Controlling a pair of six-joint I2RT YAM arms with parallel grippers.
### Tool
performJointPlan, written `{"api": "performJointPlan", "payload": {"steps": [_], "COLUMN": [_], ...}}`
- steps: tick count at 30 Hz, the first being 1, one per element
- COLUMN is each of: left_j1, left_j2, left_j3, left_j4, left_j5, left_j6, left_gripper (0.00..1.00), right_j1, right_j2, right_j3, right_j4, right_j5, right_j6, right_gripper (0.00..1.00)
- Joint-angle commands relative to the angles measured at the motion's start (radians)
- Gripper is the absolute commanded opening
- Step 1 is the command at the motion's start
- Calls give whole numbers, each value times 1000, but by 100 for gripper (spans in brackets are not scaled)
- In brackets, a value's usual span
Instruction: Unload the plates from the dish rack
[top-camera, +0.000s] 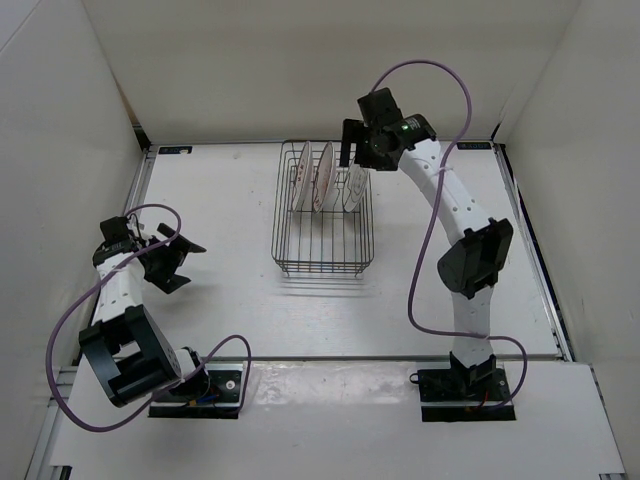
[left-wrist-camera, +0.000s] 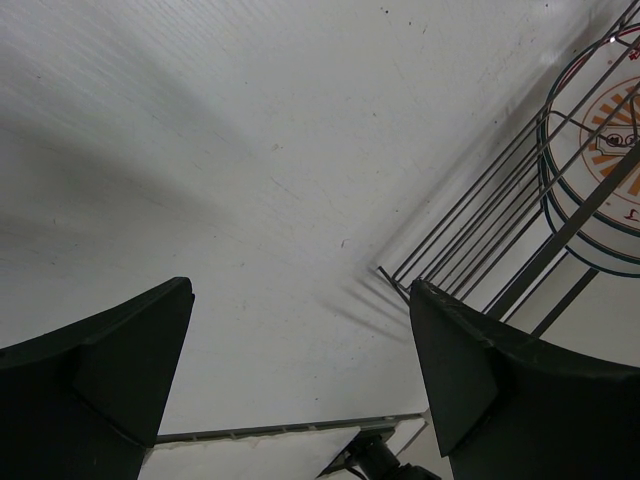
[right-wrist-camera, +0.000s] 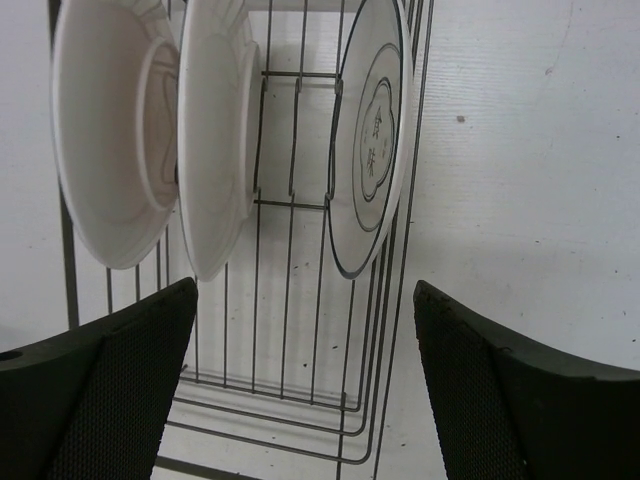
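Observation:
The right gripper lowers next until its fingers straddle the dark green-rimmed plate's upper rim (top-camera: 362, 182) (right-wrist-camera: 404, 150), since that plate stands on edge with a clear gap beside the middle plate.
The dark wire dish rack (top-camera: 325, 245) stands at the table's middle back. Three white plates stand on edge in its far half: a left one (top-camera: 303, 180), a middle one (top-camera: 324, 176) and a dark green-rimmed one (top-camera: 355, 186) on the right. My right gripper (top-camera: 353, 158) hovers open above the far right of the rack. In its wrist view the gripper (right-wrist-camera: 305, 290) is empty, with the dark green-rimmed plate (right-wrist-camera: 372, 130) and two other plates (right-wrist-camera: 110, 130) (right-wrist-camera: 215, 130) below it. My left gripper (top-camera: 188, 266) is open and empty, left of the rack.
White walls enclose the table on three sides. In the left wrist view my left gripper (left-wrist-camera: 300, 290) faces bare table, with the rack's corner (left-wrist-camera: 470, 245) and an orange-patterned plate (left-wrist-camera: 610, 150) at the right. Purple cables loop off both arms.

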Motion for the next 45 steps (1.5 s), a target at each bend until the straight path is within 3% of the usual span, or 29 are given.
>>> {"api": "performJointPlan", "payload": {"steps": [1, 20, 25, 31, 45], "left_j1": [-3, 0, -5, -3, -3], "left_j2": [-9, -3, 20, 44, 72], "left_j3": [11, -5, 8, 41, 52], "left_j4": [-2, -42, -43, -54, -51], "left_j5": [0, -25, -34, -49, -60], "left_j6": [20, 106, 136, 155, 147], "left_gripper": [100, 100, 100, 100, 100], "right_j1": [7, -5, -14, -28, -30], "right_j2": [25, 158, 204, 237, 227], "right_j3": [-5, 11, 43, 48, 31], "right_j4": [20, 123, 151, 143, 154], "right_j5": [46, 204, 217, 221, 243], "right_j6": [-21, -89, -98, -81, -109], "right_gripper": [90, 88, 75, 70, 29]}}
